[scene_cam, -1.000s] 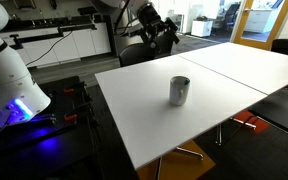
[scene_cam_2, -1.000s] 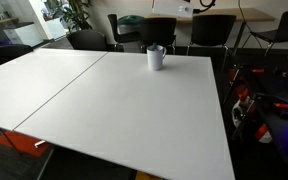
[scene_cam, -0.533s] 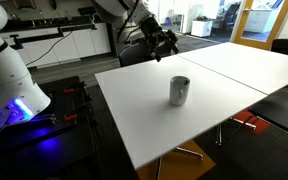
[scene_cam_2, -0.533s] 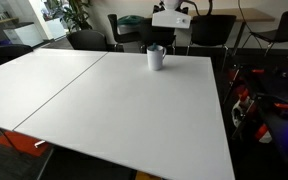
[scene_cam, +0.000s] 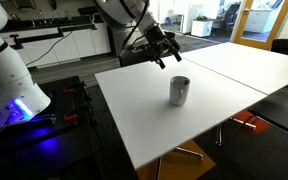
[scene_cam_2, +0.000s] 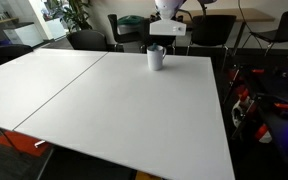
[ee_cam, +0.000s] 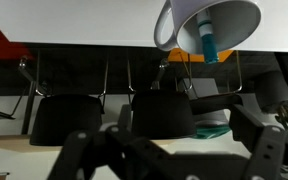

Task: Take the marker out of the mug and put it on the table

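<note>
The marker's upper end (ee_cam: 210, 49) sticks out past the mug's rim. My gripper needs to move down toward the mug (ee_cam: 216, 22) and to the right in the wrist view next, onto that end.
The white mug (scene_cam: 179, 90) stands upright on the white table (scene_cam: 144, 115), near its far edge in an exterior view (scene_cam_2: 156, 57). The marker shows best in the wrist view, as a bluish stick (ee_cam: 209, 42) inside the mug (ee_cam: 216, 22); that picture stands upside down. My gripper (scene_cam: 162, 55) hangs in the air above and beside the mug, apart from it, and also shows in the exterior view from the table's other end (scene_cam_2: 170, 28). Its fingers (ee_cam: 169, 150) are spread wide and hold nothing.
An adjoining white table (scene_cam: 249, 65) meets this one at a seam. Black chairs (scene_cam_2: 159, 32) stand past the table edge behind the mug. A white robot base (scene_cam: 4, 70) with blue light stands on a black stand beside the table.
The arm has come down and in toward the mug, and the gripper has entered the second exterior view. The mug has not moved.
</note>
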